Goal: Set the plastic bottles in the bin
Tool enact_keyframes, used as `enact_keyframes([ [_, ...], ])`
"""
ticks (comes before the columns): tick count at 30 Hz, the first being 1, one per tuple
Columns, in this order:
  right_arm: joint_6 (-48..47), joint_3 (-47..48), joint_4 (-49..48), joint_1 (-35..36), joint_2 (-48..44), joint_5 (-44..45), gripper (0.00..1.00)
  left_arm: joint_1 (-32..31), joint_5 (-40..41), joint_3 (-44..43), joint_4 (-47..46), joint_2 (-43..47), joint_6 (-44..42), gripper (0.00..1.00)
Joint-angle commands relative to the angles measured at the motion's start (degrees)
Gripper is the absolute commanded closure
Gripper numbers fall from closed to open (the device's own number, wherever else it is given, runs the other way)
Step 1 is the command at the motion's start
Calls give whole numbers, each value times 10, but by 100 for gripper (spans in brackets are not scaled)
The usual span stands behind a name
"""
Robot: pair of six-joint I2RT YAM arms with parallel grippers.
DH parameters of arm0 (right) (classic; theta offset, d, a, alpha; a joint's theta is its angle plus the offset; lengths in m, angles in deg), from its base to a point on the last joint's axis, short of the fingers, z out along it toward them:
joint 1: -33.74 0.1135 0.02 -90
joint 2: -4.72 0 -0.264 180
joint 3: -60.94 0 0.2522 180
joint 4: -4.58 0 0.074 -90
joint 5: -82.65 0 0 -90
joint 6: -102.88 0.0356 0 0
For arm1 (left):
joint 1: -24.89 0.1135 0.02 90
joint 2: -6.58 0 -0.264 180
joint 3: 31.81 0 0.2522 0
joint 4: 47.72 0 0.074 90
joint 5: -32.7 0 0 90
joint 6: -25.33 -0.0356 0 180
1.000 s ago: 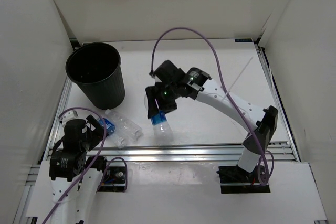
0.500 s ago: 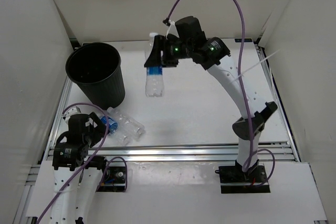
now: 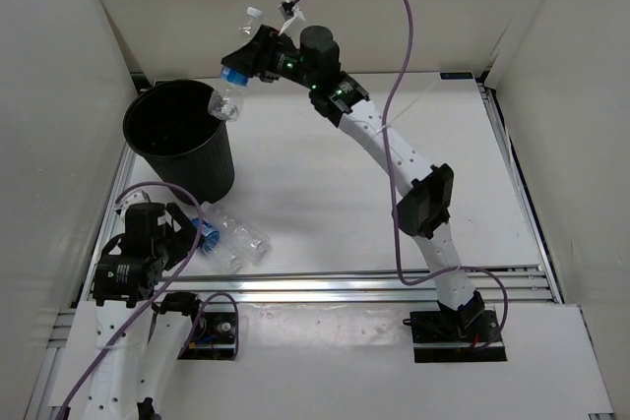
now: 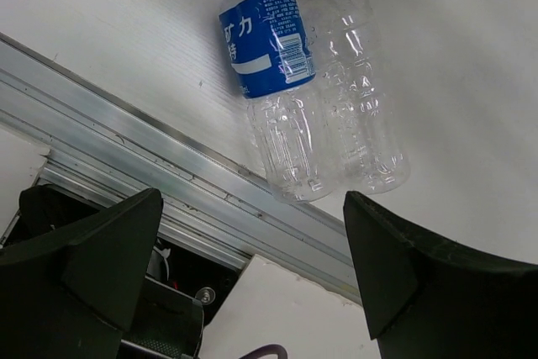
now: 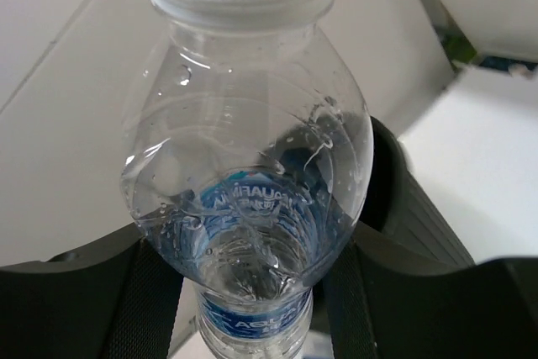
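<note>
The bottle's base hangs at the bin's rim. I will move my right gripper to the left in the top view, over the bin's opening (image 3: 173,121) (image 5: 383,176), and let go of the bottle.
My right gripper (image 3: 248,62) is shut on a clear plastic bottle (image 3: 228,93) with a blue label and white cap. It holds the bottle tilted in the air, base down, over the far right rim of the black bin (image 3: 187,159). In the right wrist view the bottle (image 5: 244,166) fills the frame between the black fingers (image 5: 147,292). Two more clear bottles (image 3: 231,241) lie side by side on the table in front of the bin. The left wrist view shows them, one blue-labelled (image 4: 269,73), one bare (image 4: 357,98). My left gripper (image 3: 180,234) is open and empty, just left of them (image 4: 252,208).
An aluminium rail (image 3: 345,282) runs along the table's near edge, right under the lying bottles (image 4: 126,140). White walls enclose the table on the left, back and right. The right arm (image 3: 394,159) stretches diagonally across the table's middle.
The right arm has lifted its bottle off the middle of the table and swung it up and left to the bin's rim. The left gripper has shifted slightly toward the lying bottles.
</note>
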Motion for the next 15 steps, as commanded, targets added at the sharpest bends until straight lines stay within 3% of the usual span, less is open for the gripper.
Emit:
enact_keyframes([
  [1, -36, 40, -183, 51, -7, 63, 66, -2, -5, -20, 15, -14, 5, 0],
  [6, -105, 45, -226, 82, 12, 86, 59, -2, -18, -8, 8, -25, 17, 0],
  [15, -70, 63, -264, 82, 44, 101, 42, -2, -5, -3, -18, -49, 44, 0],
])
